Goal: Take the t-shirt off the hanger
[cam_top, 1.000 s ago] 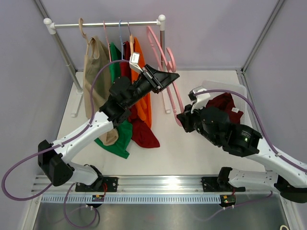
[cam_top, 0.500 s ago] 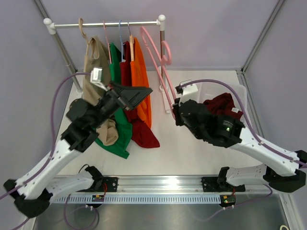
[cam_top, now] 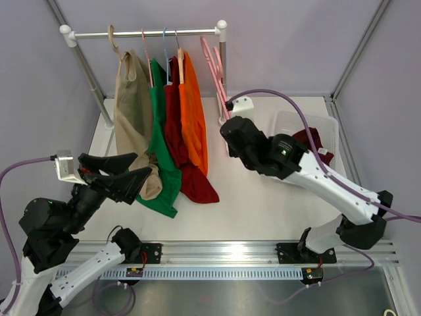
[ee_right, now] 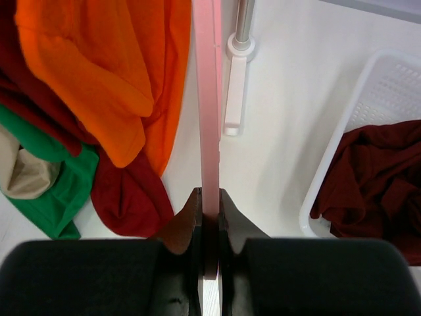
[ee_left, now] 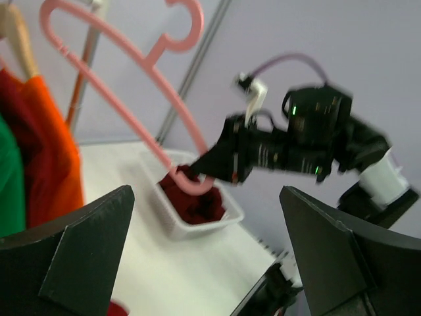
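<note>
Next, with the pink hanger's hook off the bar, my right gripper moves outward, then down, hooking it between the orange shirt and the post.
A bare pink hanger [cam_top: 214, 62] stands edge-on by the right end of the rail, with no garment on it. My right gripper [cam_top: 227, 125] is shut on its near end; in the right wrist view the hanger [ee_right: 207, 99] rises from between the pinched jaws of the gripper [ee_right: 210, 204]. A dark red t-shirt [cam_top: 316, 141] lies crumpled in the white basket [cam_top: 329, 125]. My left gripper [cam_top: 141, 166] is open and holds nothing, high at the near left, away from the clothes. In the left wrist view, that gripper [ee_left: 205, 194] frames the hanger [ee_left: 131, 99].
On the rail [cam_top: 131, 31] hang a beige [cam_top: 131, 112], a green [cam_top: 158, 131], a dark red [cam_top: 174, 125] and an orange shirt [cam_top: 192, 112], their hems pooling on the table. The rack's right post [cam_top: 222, 46] stands just behind the hanger.
My left gripper has opened, and its arm has pulled back from the rack to the near left. The right arm has carried the pink hanger up toward the rail's right end.
</note>
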You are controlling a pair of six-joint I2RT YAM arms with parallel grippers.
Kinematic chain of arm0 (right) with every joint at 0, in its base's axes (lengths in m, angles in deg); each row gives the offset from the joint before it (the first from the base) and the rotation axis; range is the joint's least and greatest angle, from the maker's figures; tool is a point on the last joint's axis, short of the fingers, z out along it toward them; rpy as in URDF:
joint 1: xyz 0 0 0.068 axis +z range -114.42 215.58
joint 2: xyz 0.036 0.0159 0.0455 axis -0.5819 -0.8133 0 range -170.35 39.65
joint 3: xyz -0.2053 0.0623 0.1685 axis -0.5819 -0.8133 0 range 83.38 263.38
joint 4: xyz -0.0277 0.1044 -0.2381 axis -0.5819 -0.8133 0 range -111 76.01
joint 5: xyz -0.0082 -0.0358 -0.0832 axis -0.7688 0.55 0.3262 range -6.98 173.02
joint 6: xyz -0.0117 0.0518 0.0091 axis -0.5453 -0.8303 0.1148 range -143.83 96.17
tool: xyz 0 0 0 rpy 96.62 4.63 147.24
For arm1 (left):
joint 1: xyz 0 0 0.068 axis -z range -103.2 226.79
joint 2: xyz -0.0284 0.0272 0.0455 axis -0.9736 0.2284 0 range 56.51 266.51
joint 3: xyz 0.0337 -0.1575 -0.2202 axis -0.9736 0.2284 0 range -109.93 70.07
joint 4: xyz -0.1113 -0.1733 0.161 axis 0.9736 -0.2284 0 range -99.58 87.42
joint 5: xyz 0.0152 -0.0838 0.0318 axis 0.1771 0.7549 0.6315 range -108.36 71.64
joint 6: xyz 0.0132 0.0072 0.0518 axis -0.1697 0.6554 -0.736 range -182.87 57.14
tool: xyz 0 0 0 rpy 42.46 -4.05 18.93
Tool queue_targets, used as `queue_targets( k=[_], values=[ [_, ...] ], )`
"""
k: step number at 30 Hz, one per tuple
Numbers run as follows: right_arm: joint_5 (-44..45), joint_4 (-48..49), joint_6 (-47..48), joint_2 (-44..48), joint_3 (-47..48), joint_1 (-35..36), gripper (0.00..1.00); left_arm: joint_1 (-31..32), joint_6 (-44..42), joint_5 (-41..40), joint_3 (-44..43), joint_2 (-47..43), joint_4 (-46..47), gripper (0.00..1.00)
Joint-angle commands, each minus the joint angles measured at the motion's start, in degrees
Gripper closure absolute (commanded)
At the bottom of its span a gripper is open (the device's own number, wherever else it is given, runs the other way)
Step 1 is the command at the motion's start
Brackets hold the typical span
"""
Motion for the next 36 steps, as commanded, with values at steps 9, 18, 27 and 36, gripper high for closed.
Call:
queue_targets(
  k=[9,18,27,36],
  values=[
    [-10.5,2.4,6.13,-19.29,21.67,-12.1,1.0,-0.18,-6.74,-4.43,13.44,-15.3,-9.98,0.01],
    [-14.1,5.4,5.34,-28.79,31.69,-16.85,1.0,-0.18,-4.62,-2.15,20.65,-16.27,-9.81,0.01],
    [-17.18,6.27,4.38,-34.17,33.9,-20.01,1.0,-3.51,-4.89,0.04,20.65,-15.66,-8.93,0.01],
    [-18.15,10.13,1.04,-29.08,24.17,-20.1,0.89,-7.65,-4.97,4.09,21.01,-14.86,-8.05,0.01]
  ],
)
